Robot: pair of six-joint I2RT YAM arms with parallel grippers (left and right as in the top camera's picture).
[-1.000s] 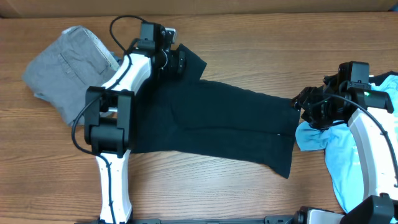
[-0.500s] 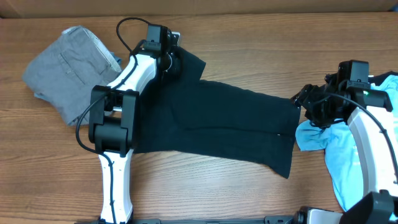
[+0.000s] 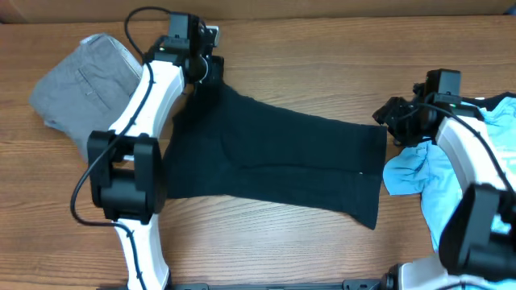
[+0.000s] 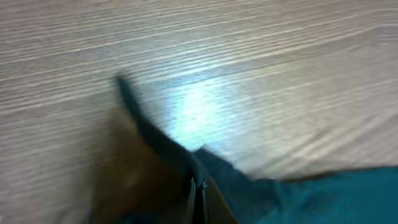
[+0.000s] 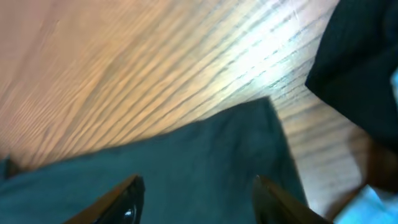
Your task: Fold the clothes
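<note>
My left gripper is pinching the far corner and, since the cloth lies spread, will take it back over the shirt, onto its near hem [image 3: 181, 185], and let go.
The clothes lie on a wooden table [image 3: 322, 72]. A black T-shirt [image 3: 282, 161] is spread across the middle. My left gripper [image 3: 203, 71] is at its far left corner, shut on a pinch of the black cloth. The left wrist view shows the jaws [image 4: 199, 185] closed on a black fold [image 4: 161, 143] raised off the wood. My right gripper [image 3: 390, 121] hovers at the shirt's far right corner. In the right wrist view it stands open [image 5: 199, 196] over the black cloth [image 5: 205, 155], holding nothing.
Folded grey trousers [image 3: 85, 84] lie at the far left, beside my left arm. A crumpled light blue T-shirt [image 3: 451, 185] lies at the right edge under my right arm, touching the black shirt's right hem.
My left gripper has shut on the black shirt's far left sleeve and moved left and back, drawing that corner with it. My right gripper has shifted slightly toward the back.
</note>
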